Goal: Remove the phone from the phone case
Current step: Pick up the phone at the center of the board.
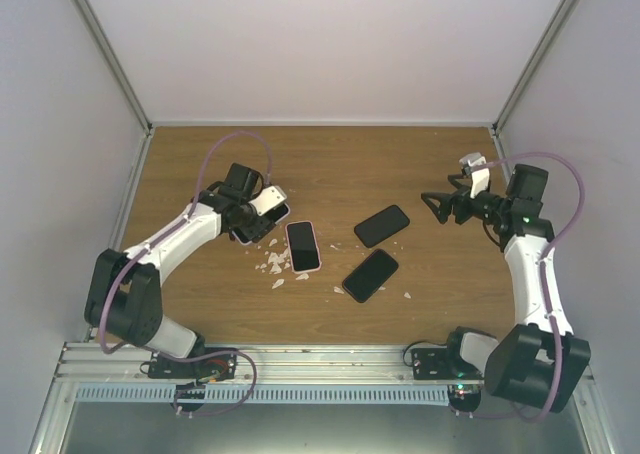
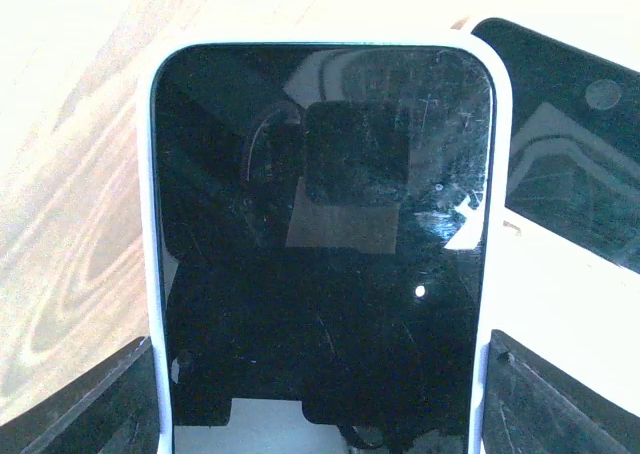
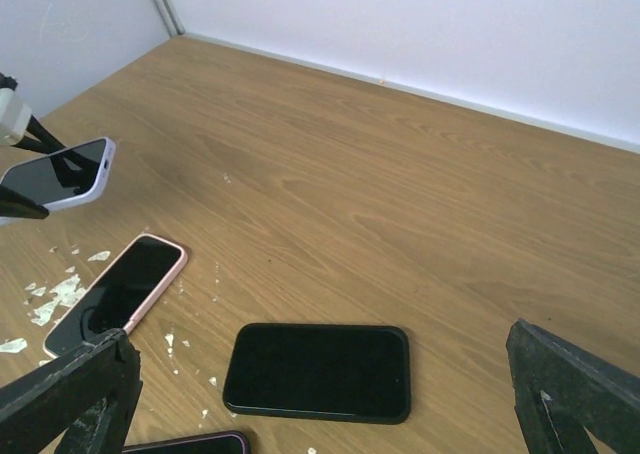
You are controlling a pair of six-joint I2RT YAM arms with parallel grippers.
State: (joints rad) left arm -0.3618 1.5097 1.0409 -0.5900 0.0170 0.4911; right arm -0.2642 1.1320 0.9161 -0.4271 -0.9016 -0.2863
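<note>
My right gripper will next swing across to the phone held in my left gripper and turn onto the uncovered edge of the pale purple case, because the phone is to its left in the top view.
My left gripper (image 1: 256, 217) is shut on a black-screened phone in a pale purple case (image 1: 272, 207) and holds it tilted above the table. In the left wrist view the cased phone (image 2: 320, 224) fills the frame, with my fingers (image 2: 95, 404) against its two long sides. It also shows at the left of the right wrist view (image 3: 60, 172). My right gripper (image 1: 440, 206) is open and empty above the right of the table, its fingers (image 3: 70, 394) wide apart over bare table to the right of a phone in a black case (image 3: 318, 371).
A phone in a pink case (image 1: 303, 246) lies just right of the left gripper. Two dark phones (image 1: 381, 225) (image 1: 370, 275) lie mid-table. White flakes (image 1: 272, 264) are scattered near the pink one. Walls enclose the table on three sides.
</note>
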